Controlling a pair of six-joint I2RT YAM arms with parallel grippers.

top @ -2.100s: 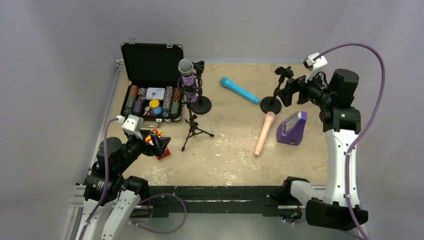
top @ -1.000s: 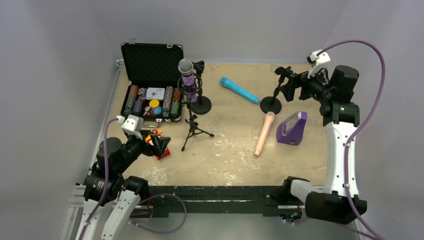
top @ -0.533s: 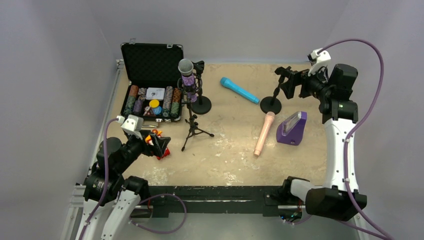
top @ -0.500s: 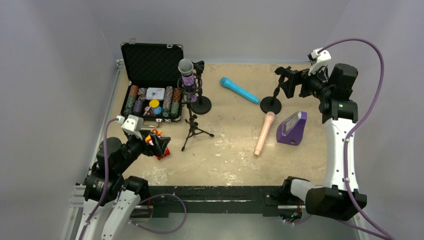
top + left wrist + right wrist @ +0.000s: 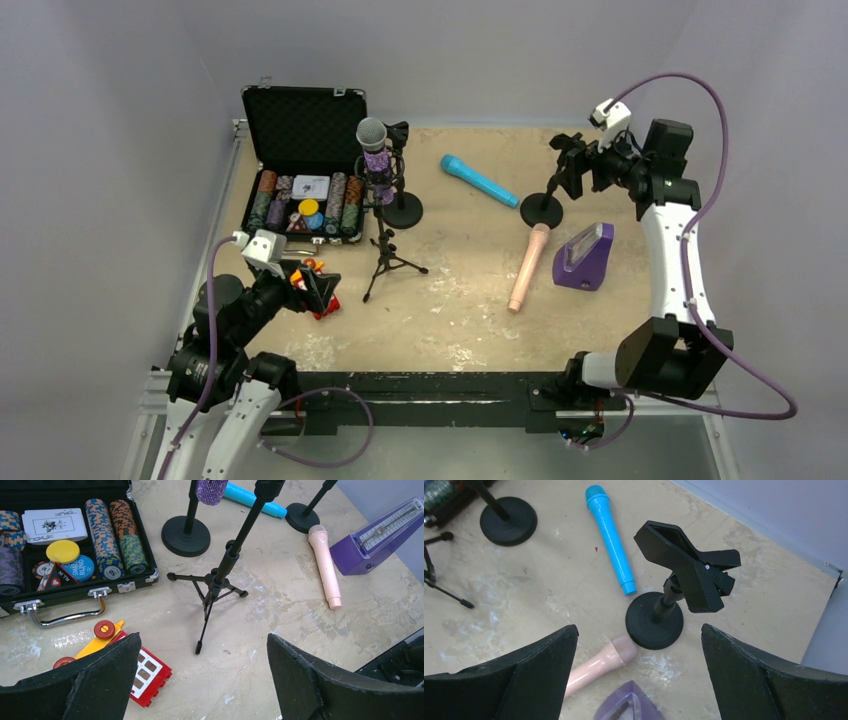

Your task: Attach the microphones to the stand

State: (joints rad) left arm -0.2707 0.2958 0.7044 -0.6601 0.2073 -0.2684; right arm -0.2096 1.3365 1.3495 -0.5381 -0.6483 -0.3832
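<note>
Next, my right gripper turns, moves onto the round-base stand's empty clip [image 5: 566, 143] [image 5: 689, 565] and closes, as that clip sits at an angle to my open fingers.
The glittery purple microphone [image 5: 374, 148] with a silver mesh head stands clipped upright on a black tripod stand [image 5: 386, 250]. The blue microphone [image 5: 480, 181] lies at the back middle of the table. The pink microphone [image 5: 529, 266] lies in front of a black round-base stand [image 5: 543, 208]. That stand's clip [image 5: 686, 568] is empty. My right gripper [image 5: 580, 168] is open and empty, high beside that clip. Its wrist view shows the blue microphone [image 5: 610, 536] and the pink one [image 5: 600, 664] below it. My left gripper [image 5: 319, 290] is open and empty at the front left.
An open black case [image 5: 305, 160] of poker chips sits at the back left. A second round-base stand [image 5: 403, 207] stands behind the tripod. A purple metronome [image 5: 584, 255] stands right of the pink microphone. A red and yellow toy [image 5: 131, 667] lies under my left gripper.
My right arm has swung back and a little left, bringing its open gripper closer over the right stand's clip. The left arm and the microphones have not moved.
</note>
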